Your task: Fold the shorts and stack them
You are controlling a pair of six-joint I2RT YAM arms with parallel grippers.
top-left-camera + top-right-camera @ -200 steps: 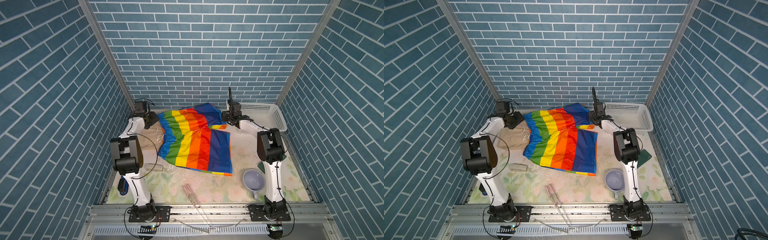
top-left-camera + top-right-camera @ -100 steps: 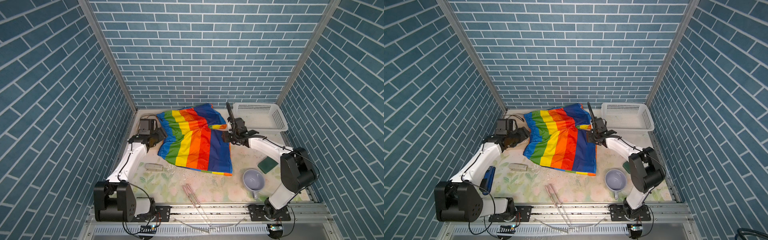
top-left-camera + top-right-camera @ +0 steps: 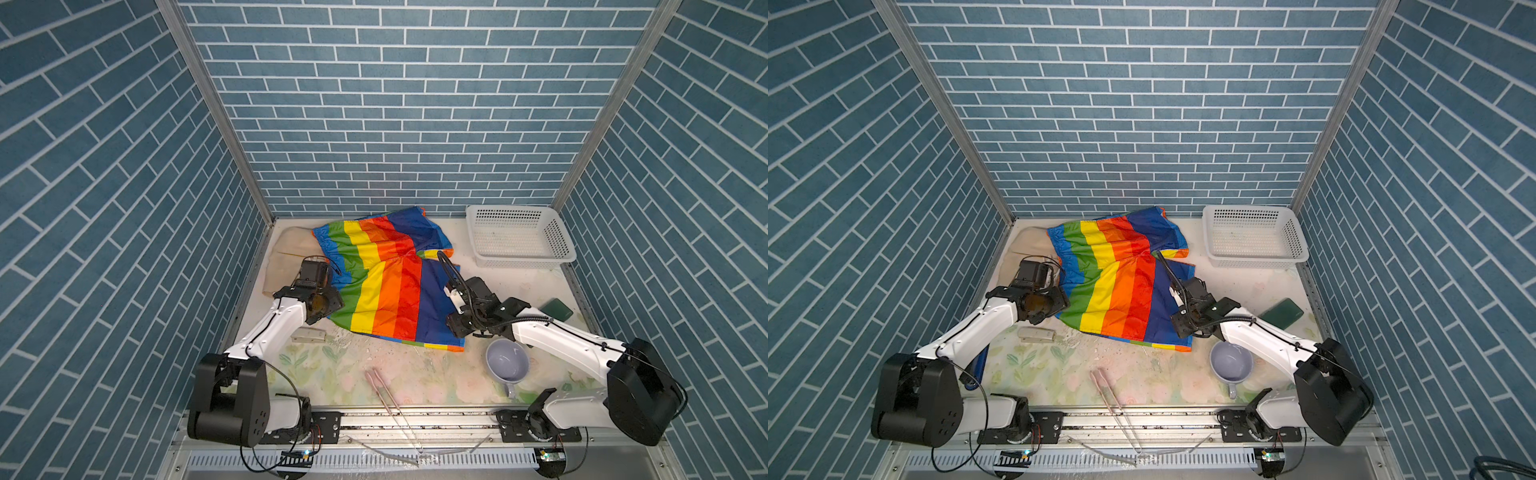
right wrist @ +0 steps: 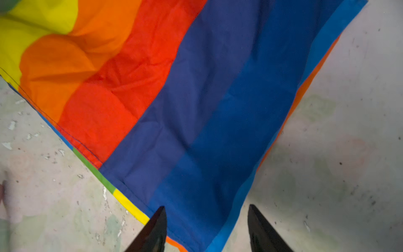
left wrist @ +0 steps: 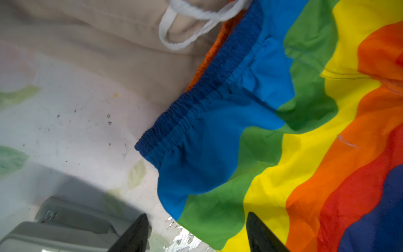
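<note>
The blue hem corner (image 3: 459,344) (image 4: 206,244) is below and back of my open fingers. I should bring my right gripper back and down over it and close.
The rainbow-striped shorts (image 3: 386,286) (image 3: 1121,286) lie spread flat on the table in both top views. They partly cover the beige shorts (image 3: 284,257) (image 3: 1017,249) at the back left. A white drawstring (image 5: 174,41) rests on the beige cloth (image 5: 104,43). My left gripper (image 3: 324,305) (image 5: 196,215) is open over the near left edge of the rainbow shorts (image 5: 272,131), one finger above the table, one above the yellow stripe. My right gripper (image 3: 455,324) (image 4: 206,207) is open, straddling the blue near-right corner (image 4: 218,131). Neither holds cloth.
A white perforated basket (image 3: 523,262) (image 3: 1254,261) stands at the back right. A lilac mug (image 3: 507,360) sits just under my right forearm, with a dark green flat object (image 3: 557,309) beyond it. A small white device (image 3: 307,333) and pink tongs (image 3: 382,390) lie near the front.
Both arms have drawn back from the far edge of the rainbow shorts to its near corners. The shorts themselves have hardly shifted.
</note>
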